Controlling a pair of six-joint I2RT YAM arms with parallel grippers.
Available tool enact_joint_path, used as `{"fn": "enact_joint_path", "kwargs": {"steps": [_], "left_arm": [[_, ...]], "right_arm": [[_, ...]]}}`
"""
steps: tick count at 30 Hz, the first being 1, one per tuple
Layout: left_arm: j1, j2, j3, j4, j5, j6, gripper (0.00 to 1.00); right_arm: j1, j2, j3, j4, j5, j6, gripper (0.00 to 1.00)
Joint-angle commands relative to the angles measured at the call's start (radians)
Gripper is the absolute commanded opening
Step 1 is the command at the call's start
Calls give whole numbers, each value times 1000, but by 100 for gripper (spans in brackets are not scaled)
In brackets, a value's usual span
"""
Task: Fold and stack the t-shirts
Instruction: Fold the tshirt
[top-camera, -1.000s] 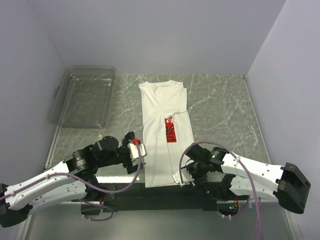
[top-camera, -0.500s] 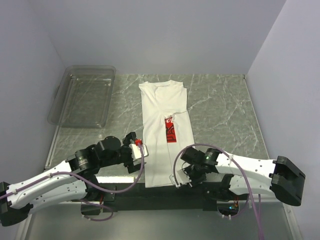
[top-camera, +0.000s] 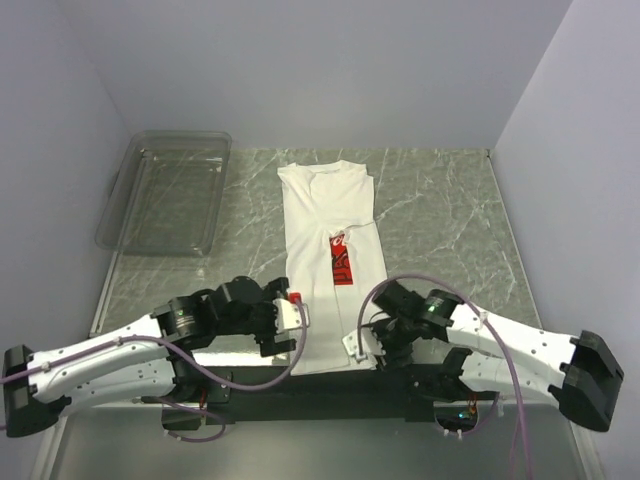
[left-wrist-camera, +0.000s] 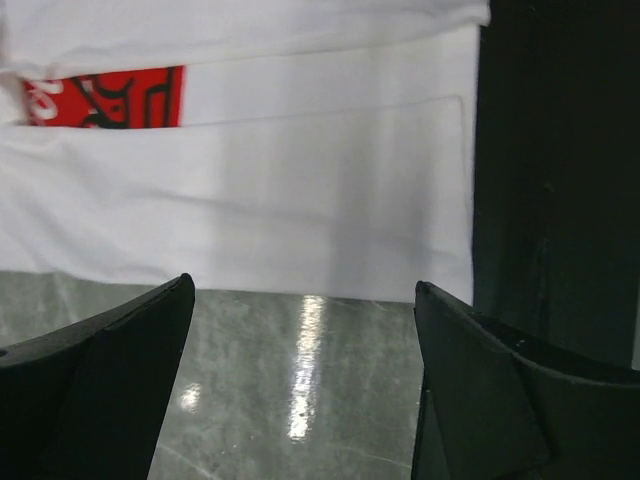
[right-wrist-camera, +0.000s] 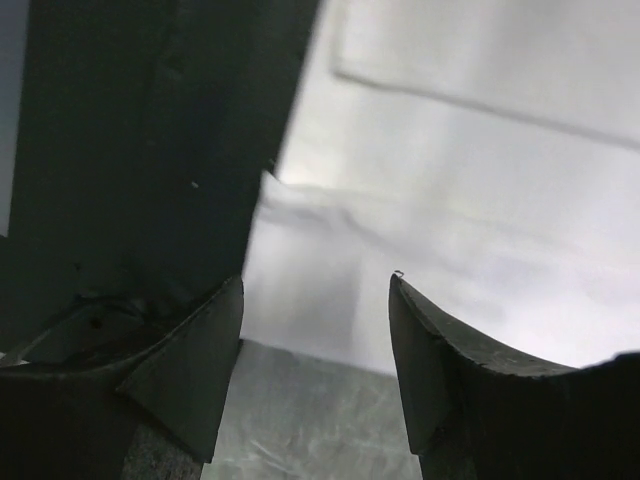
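Note:
My left gripper goes back and to the right in the top view onto the near corner of the shirt's hem next, since only bare table lies between its fingers.
A white t-shirt (top-camera: 330, 215) lies on the table as a long narrow strip, its collar at the far end and its hem near the arms. A slice of its red print (top-camera: 342, 262) shows along a fold. My left gripper (top-camera: 300, 318) is open high over the table at the shirt's left edge near the hem. In the left wrist view the t-shirt (left-wrist-camera: 250, 200) and red print (left-wrist-camera: 110, 97) lie just beyond the left gripper (left-wrist-camera: 305, 300), with bare table between its fingers. My right gripper (top-camera: 358, 345) is open at the hem's right corner. The right gripper (right-wrist-camera: 315, 285) faces the white t-shirt (right-wrist-camera: 450, 180).
A clear plastic bin (top-camera: 165, 195) stands at the back left of the grey marbled table (top-camera: 440, 215). A black mounting bar (top-camera: 320, 385) runs along the near edge just below the hem, also seen as a black bar (left-wrist-camera: 550, 200). Walls close in on three sides.
My left gripper has moved right, up to the shirt's left edge. My right gripper shifted slightly at the hem's right corner. The shirt has not moved.

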Motion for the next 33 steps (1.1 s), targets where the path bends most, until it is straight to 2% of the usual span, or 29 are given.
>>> {"fn": "enact_joint_path", "kwargs": {"steps": [1, 6, 13, 17, 23, 27, 33], "left_arm": [[-79, 81, 34, -10, 32, 26, 97], [-199, 186, 18, 67, -29, 9, 89], [-414, 413, 18, 176, -111, -44, 79], [-450, 491, 18, 197, -152, -75, 66], [-447, 533, -5, 231, -230, -83, 58], [-447, 618, -3, 231, -243, -86, 56], [-449, 665, -17, 251, -249, -89, 52]], "right_arm": [[-147, -118, 31, -101, -100, -73, 67], [-400, -221, 32, -169, -123, -132, 68], [-633, -260, 40, -184, -194, -156, 68], [-672, -250, 45, -197, -242, -176, 68], [-683, -258, 43, -195, -249, -173, 68], [-686, -256, 45, -200, -252, -178, 68], [-693, -257, 42, -204, -251, -186, 68]]}}
